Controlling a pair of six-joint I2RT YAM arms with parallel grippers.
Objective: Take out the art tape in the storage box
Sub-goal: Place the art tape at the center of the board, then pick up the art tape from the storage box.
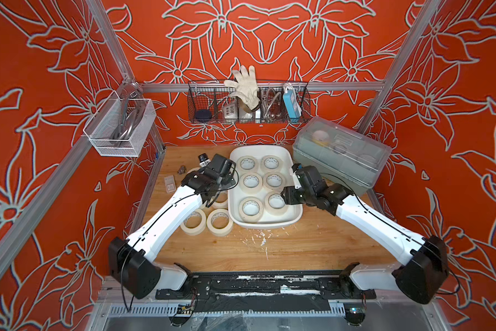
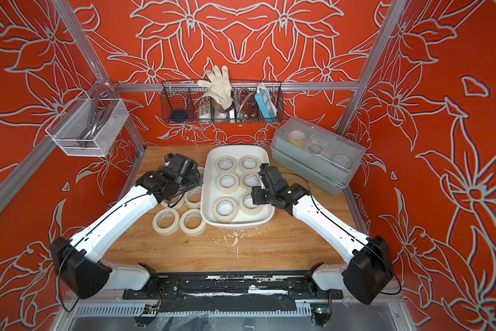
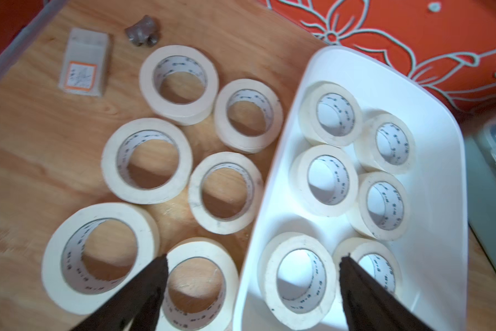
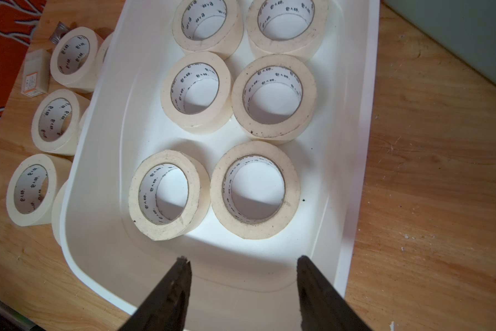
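Note:
The left gripper will next move outward and down onto the near side of the box's far roll beside the table rolls, because that roll's open hole has room for a finger.
The white storage box [image 1: 265, 226] [image 2: 235, 226] stands mid-table with several cream art tape rolls [image 1: 242, 210] [image 4: 292, 189] lying flat inside. Several more rolls [image 1: 211, 225] [image 3: 110, 160] lie on the wood to its left. My left gripper [image 3: 254, 256] hangs open above the box's left rim [image 3: 278, 160], one finger over a table roll and one over a roll in the box [image 3: 268, 275]; it holds nothing. My right gripper [image 4: 243, 258] [image 1: 287, 197] is open and empty over the box's near right end, short of the nearest rolls.
A grey-green box with a clear lid [image 1: 341, 160] sits right of the storage box. A small carton [image 1: 170, 183] and a grey lump [image 1: 181, 170] lie at the far left. A wire basket [image 1: 248, 103] and a mesh basket [image 1: 120, 129] hang on the walls.

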